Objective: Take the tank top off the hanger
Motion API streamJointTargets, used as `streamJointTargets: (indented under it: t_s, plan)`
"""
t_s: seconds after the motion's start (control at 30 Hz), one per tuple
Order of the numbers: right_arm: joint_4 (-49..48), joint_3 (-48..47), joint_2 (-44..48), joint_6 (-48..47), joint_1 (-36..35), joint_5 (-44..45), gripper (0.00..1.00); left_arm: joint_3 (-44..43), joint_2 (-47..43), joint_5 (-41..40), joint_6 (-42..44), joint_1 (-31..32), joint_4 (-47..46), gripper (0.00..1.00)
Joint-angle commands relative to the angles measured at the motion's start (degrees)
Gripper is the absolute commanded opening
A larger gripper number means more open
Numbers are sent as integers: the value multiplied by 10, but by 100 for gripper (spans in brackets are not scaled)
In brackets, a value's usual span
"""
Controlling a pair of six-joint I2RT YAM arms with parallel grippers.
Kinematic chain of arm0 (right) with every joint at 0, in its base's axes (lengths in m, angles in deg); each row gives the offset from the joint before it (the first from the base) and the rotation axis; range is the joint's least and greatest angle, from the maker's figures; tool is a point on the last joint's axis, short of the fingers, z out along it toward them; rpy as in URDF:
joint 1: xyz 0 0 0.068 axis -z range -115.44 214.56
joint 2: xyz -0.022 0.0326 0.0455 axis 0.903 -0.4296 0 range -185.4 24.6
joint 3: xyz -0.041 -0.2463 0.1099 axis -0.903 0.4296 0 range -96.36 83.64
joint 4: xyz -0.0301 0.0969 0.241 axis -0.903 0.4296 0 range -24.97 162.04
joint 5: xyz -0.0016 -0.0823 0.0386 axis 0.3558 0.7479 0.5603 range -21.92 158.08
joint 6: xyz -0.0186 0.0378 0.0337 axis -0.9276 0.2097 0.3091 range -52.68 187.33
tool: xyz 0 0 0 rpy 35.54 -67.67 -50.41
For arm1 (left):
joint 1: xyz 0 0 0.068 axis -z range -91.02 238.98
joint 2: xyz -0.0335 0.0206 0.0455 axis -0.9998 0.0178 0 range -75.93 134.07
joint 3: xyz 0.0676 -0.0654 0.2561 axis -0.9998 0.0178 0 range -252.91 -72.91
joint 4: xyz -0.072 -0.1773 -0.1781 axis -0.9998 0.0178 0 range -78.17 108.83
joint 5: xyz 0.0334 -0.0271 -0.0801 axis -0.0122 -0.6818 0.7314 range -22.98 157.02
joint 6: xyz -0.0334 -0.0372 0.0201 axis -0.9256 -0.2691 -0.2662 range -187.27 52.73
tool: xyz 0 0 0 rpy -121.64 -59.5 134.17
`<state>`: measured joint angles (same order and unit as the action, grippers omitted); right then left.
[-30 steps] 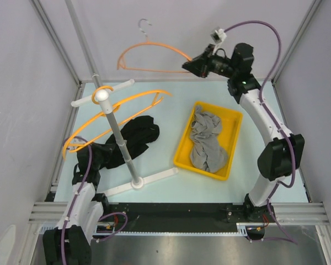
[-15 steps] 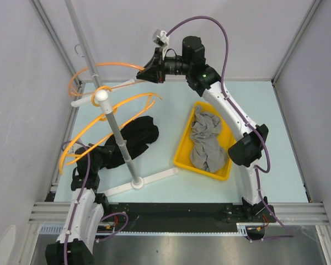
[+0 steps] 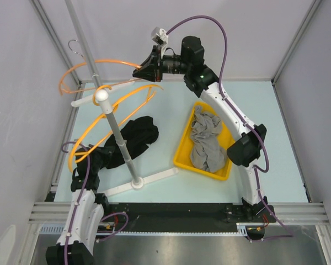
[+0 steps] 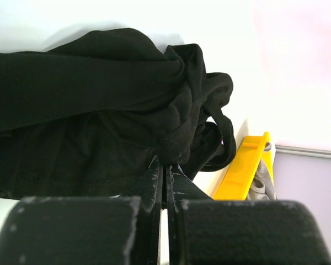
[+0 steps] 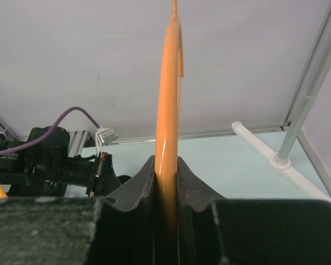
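Observation:
The hook of the hanger lies beyond the rack's pole from my right gripper, so I will move that gripper to the right in the top view and release the hanger.
The black tank top (image 3: 137,133) lies bunched on the table beside the rack pole, off any hanger. My left gripper (image 3: 107,155) is low at its near-left edge, and the left wrist view shows the jaws (image 4: 165,165) shut on a fold of the black cloth (image 4: 99,94). My right gripper (image 3: 139,70) is high at the back, next to the rack's top, shut on one end of a bare orange hanger (image 3: 110,62). The hanger's rod (image 5: 166,83) runs straight up between the right gripper's fingers (image 5: 166,165).
A white rack stands at the left, with a pole (image 3: 121,141), a knob at the top (image 3: 102,95) and a foot (image 3: 154,178). A second orange hanger (image 3: 133,94) hangs on it. A yellow tray (image 3: 183,138) holding a grey garment (image 3: 208,141) sits right of centre.
My right arm has swung left from the back centre, carrying the bare orange hanger over to the rack's top. The left gripper and the black tank top have stayed in place.

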<state>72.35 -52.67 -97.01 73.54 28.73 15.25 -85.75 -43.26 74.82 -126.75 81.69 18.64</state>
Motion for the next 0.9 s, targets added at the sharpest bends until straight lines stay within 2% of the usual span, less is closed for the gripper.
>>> streamJointTargets:
  t_s: [0.0,0.5,0.73,0.87]
  plan:
    - [-94,-33,39,32,-3,-13,0,-4,12,-2,9,-3,-14,0]
    - [-119,-34,64,55,-2,-8,0,-4,23,2,7,-4,-24,0]
    - [-164,116,131,50,-1,8,0,-5,36,11,6,-4,-41,0]
    - [-206,192,179,56,3,12,0,-3,84,25,5,-3,-61,0]
